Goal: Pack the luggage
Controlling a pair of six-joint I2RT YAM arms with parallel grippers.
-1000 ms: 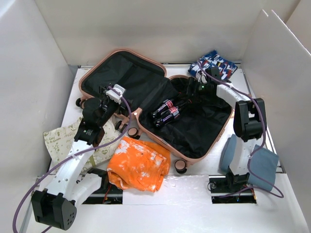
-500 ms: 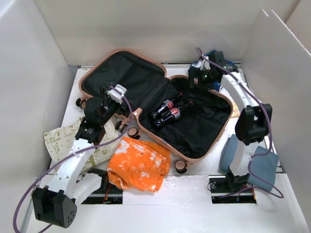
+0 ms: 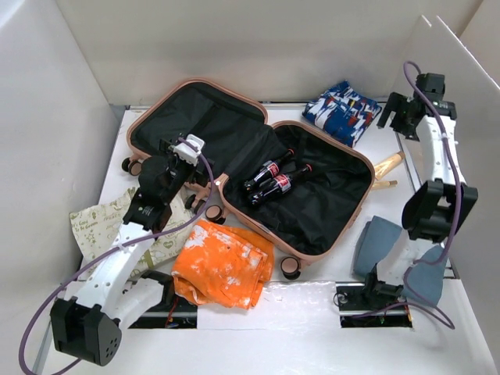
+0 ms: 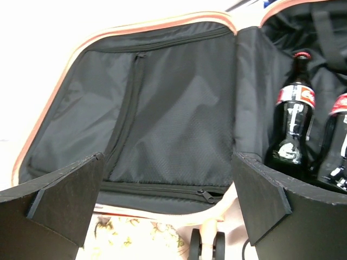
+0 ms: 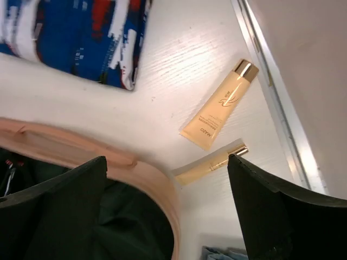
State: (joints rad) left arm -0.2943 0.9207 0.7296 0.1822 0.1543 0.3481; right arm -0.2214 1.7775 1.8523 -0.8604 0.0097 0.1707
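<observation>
The cream tube lies below my right gripper, and its printed body (image 3: 384, 168) (image 5: 218, 110) beside the gold cap is narrower than the gap between my open fingers. My right gripper will lower them over it next.
The luggage (image 3: 316, 255) lies open, a salmon-pink clamshell with black lining. Two cola bottles (image 3: 270, 180) lie in its right half. My left gripper (image 3: 166, 153) is open at the near edge of the left half, with nothing between its fingers. In the left wrist view the lining of the luggage (image 4: 162, 24) fills the frame, and the bottles (image 4: 294, 127) lie at the right. My right gripper (image 3: 397, 114) is raised at the far right, open and empty. Below the right gripper (image 5: 168, 206) lie a golden tube (image 5: 218, 105) and a slimmer tube (image 5: 211, 161) beside the luggage rim (image 5: 157, 184).
A blue patterned cloth (image 3: 341, 109) lies behind the luggage. An orange cloth (image 3: 224, 264) and a floral cloth (image 3: 101, 223) lie at the front left. A grey-blue cloth (image 3: 375, 246) lies by the right arm's base. White walls enclose the table.
My right arm has lifted out of the luggage's right half and swung to the far right, uncovering the blue cloth and the tubes. The left arm has barely moved.
</observation>
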